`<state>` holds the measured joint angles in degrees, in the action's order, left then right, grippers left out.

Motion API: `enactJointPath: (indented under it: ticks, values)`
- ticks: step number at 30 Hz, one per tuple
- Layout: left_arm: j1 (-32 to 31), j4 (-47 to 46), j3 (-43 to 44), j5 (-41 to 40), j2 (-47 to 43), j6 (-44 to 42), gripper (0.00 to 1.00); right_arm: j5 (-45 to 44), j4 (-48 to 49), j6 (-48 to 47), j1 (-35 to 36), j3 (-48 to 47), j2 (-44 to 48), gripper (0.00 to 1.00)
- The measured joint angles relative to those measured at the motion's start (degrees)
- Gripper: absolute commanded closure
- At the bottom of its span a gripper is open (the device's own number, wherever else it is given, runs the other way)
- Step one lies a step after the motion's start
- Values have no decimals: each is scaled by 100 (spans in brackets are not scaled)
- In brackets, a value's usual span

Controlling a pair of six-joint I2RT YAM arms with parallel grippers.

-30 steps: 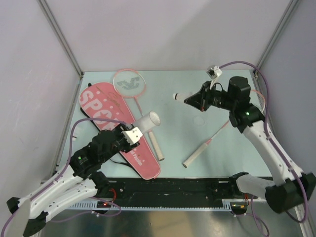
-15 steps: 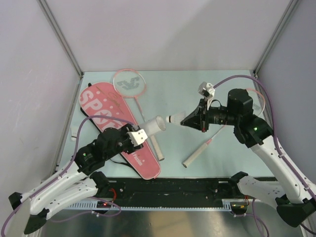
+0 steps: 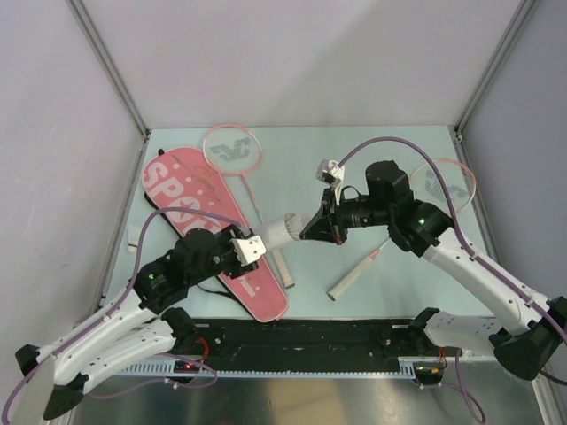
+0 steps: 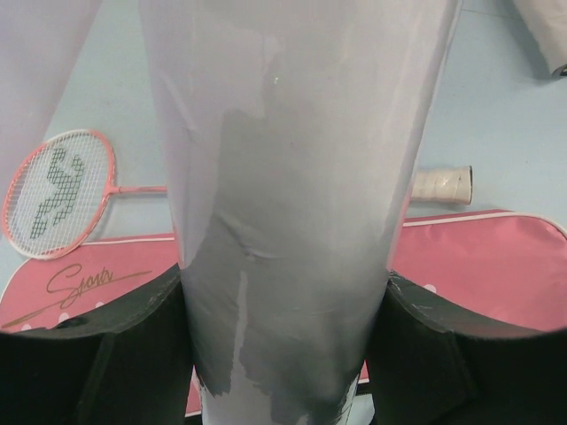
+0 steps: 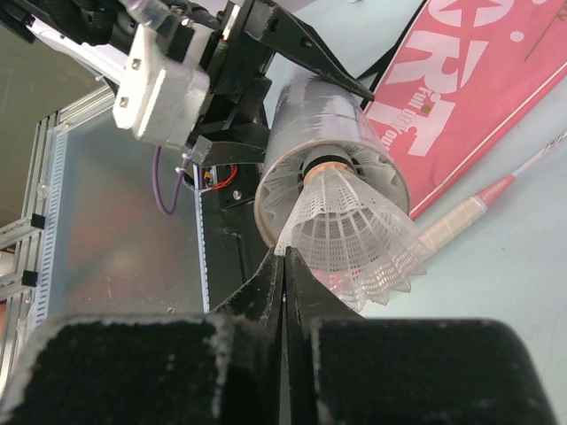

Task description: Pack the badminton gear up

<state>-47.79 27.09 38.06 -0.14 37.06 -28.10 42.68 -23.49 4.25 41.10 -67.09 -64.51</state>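
My left gripper turns the white tube (image 3: 275, 232) upright next, its opening swinging upward, and releases it, since the shuttlecock at that opening slips easily from a tilted tube.
My left gripper (image 3: 244, 246) is shut on the long white tube (image 3: 275, 232), which it holds tilted above the pink "SPORT" bag (image 3: 190, 199). In the left wrist view the tube (image 4: 292, 177) fills the space between the jaws of that gripper (image 4: 288, 345). My right gripper (image 3: 306, 232) is shut on the skirt edge of a white shuttlecock (image 5: 354, 230). The shuttlecock's cork nose is inside the open mouth of the tube (image 5: 310, 124). Another white skirt shows deeper inside the mouth. One pink racket (image 3: 232, 148) lies at the back. The other racket (image 3: 443, 181) lies at the right.
The right racket's pale handle (image 3: 354, 276) points toward the near edge. The back racket's handle (image 3: 281, 266) lies beside the bag. The bag's black strap runs under my left arm. A black rail (image 3: 310, 341) runs along the near edge. Grey walls enclose the table.
My right gripper has carried the shuttlecock left, from the back right of the table to the tube's mouth. The left gripper has kept hold of the tube, shifting slightly.
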Motion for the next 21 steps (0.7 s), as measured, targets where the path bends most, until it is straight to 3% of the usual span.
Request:
enactJointPath:
  ticks: [18,21]
  values:
    - [2,2,17,332,-52,-411,52,197,439,24,203,0,-623,100]
    - [2,2,66,330,46,-446,52,173,501,52,280,0,-715,95]
